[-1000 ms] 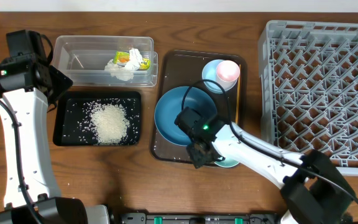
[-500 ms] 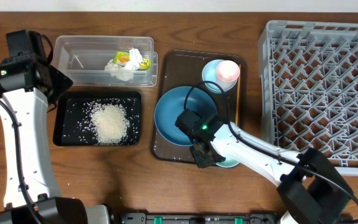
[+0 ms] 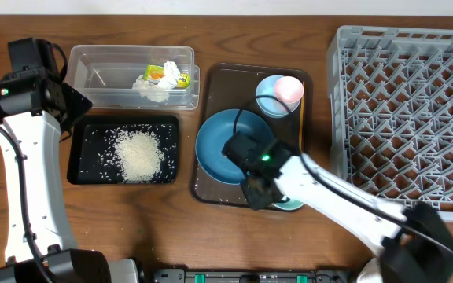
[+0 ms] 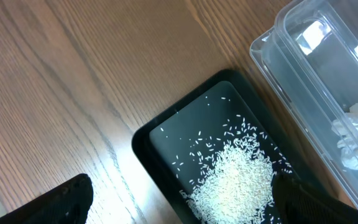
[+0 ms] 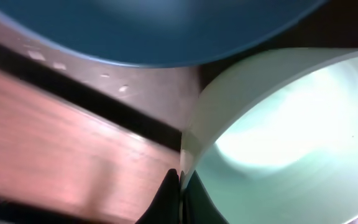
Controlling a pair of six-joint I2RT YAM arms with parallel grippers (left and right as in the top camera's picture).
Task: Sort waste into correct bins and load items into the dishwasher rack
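The grey rack's rows are empty, so next my right gripper should lift, carry the mint-green bowl outward over the rack's far wires nearest the tray (image 3: 384, 69), tilt it, lower it and let go.
My right gripper (image 5: 180, 182) is shut on the rim of the mint-green bowl (image 5: 278, 137), one finger inside and one outside. In the overhead view that bowl (image 3: 290, 206) peeks out at the brown tray's front right, mostly under my right gripper (image 3: 259, 192). The large dark blue dish (image 3: 217, 143) lies beside it. A pink cup (image 3: 289, 89) sits in the light blue bowl (image 3: 266, 96), with a thin yellow stick (image 3: 300, 118) alongside. My left gripper (image 4: 182, 205) hangs open over the black tray (image 4: 166, 134) of rice (image 4: 238, 177). The grey rack (image 3: 407, 118) stands at the right.
The clear tub (image 3: 108, 75) at the back left holds the crumpled wrapper (image 3: 167, 74) and white tissue (image 3: 154, 91). The dishes rest on a dark brown serving tray (image 3: 234, 77) between the bins and the rack. Bare wood shows along the front edge.
The right gripper's jaws have closed onto the mint-green bowl's rim, and the right arm now shows motion blur, shifting slightly right. The left arm has not moved.
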